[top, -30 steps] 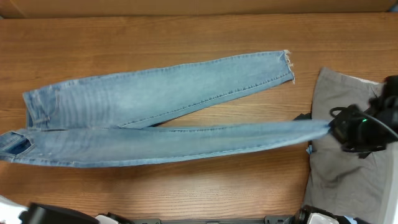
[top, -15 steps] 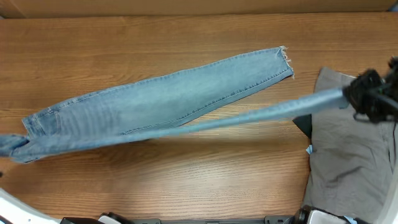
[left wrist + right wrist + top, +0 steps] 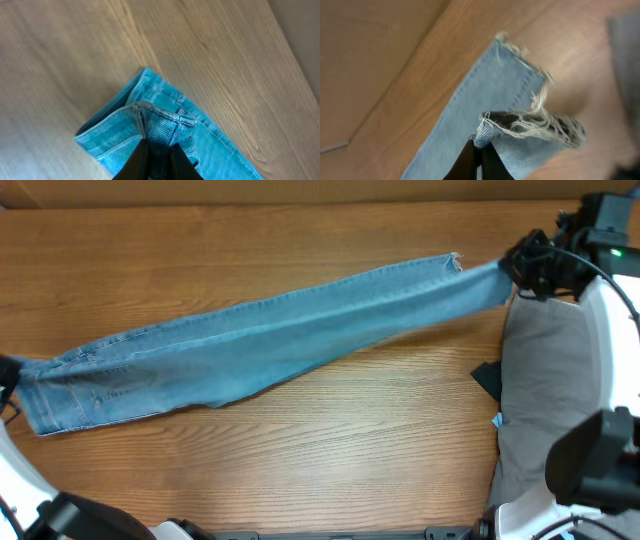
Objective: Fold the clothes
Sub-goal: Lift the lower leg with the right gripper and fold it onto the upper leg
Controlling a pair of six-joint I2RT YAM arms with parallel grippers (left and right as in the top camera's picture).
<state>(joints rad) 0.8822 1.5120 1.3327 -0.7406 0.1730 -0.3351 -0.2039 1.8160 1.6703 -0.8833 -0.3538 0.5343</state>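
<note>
The right gripper moves down to the left in the overhead view next, where the upper leg's hem (image 3: pixel 455 263) (image 3: pixel 520 55) lies below it, and releases the overshooting hem.
The light-blue jeans (image 3: pixel 260 335) lie stretched slantwise across the wooden table, one leg stacked over the other. My right gripper (image 3: pixel 515 265) is at the back right, shut on the frayed hem (image 3: pixel 520 125) of the near leg; the far leg's hem (image 3: pixel 520 55) rests on the table beneath. At the far left edge, my left gripper (image 3: pixel 6 372) is shut on the waistband (image 3: pixel 160 117), which is raised slightly off the wood. Plain grey trousers (image 3: pixel 545 380) lie crumpled on the right side, under my right arm.
A dark object (image 3: pixel 487 378) pokes out from under the grey trousers' left edge. A cardboard wall (image 3: pixel 300 190) runs along the table's back edge. My right arm's white link (image 3: pixel 612 310) hangs over the grey trousers.
My right gripper carried the near leg's hem up and toward the back and slightly left, bringing that leg over the other one. The waist end shifted slightly at the left edge.
</note>
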